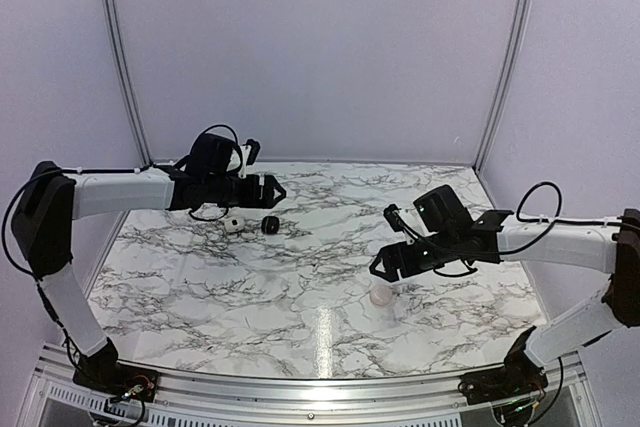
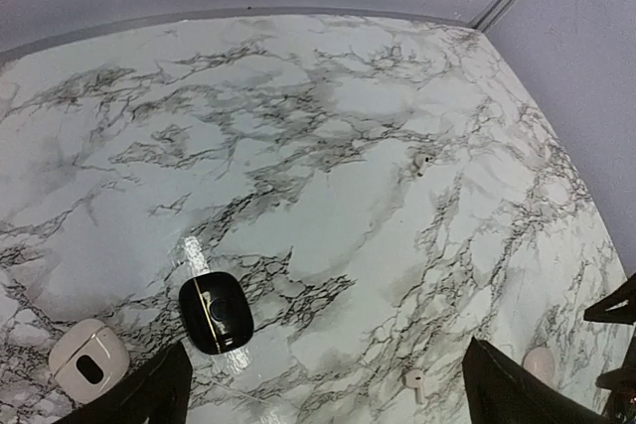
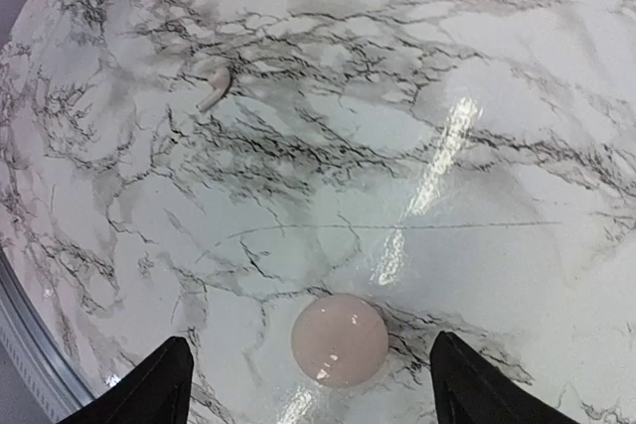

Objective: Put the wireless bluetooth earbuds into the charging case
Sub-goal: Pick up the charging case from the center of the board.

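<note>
My right gripper lowers its open fingers around the sides of the round pink case (image 1: 381, 295) (image 3: 339, 340) next, since the case sits below it, in line with the finger gap.
A black charging case (image 2: 214, 312) lies shut on the marble, just ahead of my left gripper's left finger. Beside it, a white case (image 2: 87, 361) lies shut with a dark oval mark on it. My left gripper (image 2: 328, 374) hovers open above the table with nothing between its fingers. One white earbud (image 2: 415, 378) lies near its right finger, and another (image 2: 421, 161) lies farther off. A round pink case (image 3: 339, 340) sits shut on the table between the spread fingers of my right gripper (image 3: 310, 364), which is open and not touching it. A white earbud (image 3: 214, 84) lies beyond it.
From above, the black case (image 1: 271, 225) and white case (image 1: 232, 224) sit at the back left under the left gripper (image 1: 278, 190). The pink case (image 1: 381, 295) lies at centre right below the right gripper (image 1: 383, 252). Pale walls close in the table (image 1: 300, 327).
</note>
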You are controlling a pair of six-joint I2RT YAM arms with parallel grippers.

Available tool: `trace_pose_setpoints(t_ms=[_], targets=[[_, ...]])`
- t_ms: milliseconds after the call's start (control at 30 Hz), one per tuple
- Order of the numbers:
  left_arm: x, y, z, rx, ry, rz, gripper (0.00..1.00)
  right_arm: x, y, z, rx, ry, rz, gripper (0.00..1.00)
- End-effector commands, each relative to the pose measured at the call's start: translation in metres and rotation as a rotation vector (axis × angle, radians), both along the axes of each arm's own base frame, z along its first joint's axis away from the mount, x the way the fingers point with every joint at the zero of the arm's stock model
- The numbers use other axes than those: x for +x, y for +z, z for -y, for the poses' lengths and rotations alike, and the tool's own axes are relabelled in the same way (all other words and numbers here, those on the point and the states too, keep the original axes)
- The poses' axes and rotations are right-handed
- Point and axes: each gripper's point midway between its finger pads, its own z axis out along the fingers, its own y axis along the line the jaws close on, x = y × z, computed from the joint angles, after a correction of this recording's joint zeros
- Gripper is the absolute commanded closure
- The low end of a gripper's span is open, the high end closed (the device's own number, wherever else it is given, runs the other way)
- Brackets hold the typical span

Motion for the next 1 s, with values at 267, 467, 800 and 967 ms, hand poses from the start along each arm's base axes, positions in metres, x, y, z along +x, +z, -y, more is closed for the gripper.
trace_pose_setpoints(t_ms=[267,467,800,967], targets=[[-0.042,0.069,0.000,-0.043,-0.085,0.306,0.01,-0.033,-0.063,0.020,-0.277,-0.021,-0.135,0.20],[-0.050,0.083,-0.011,-0.065,-0.054,0.363,0.01,-0.032,-0.068,0.003,-0.247,0.042,-0.128,0.27],[-0.058,0.095,-0.024,-0.073,-0.022,0.398,0.01,-0.022,-0.072,-0.040,-0.202,0.221,-0.098,0.33],[-0.064,0.094,-0.030,-0.078,-0.009,0.397,0.01,-0.025,-0.060,-0.059,-0.187,0.346,-0.031,0.34]])
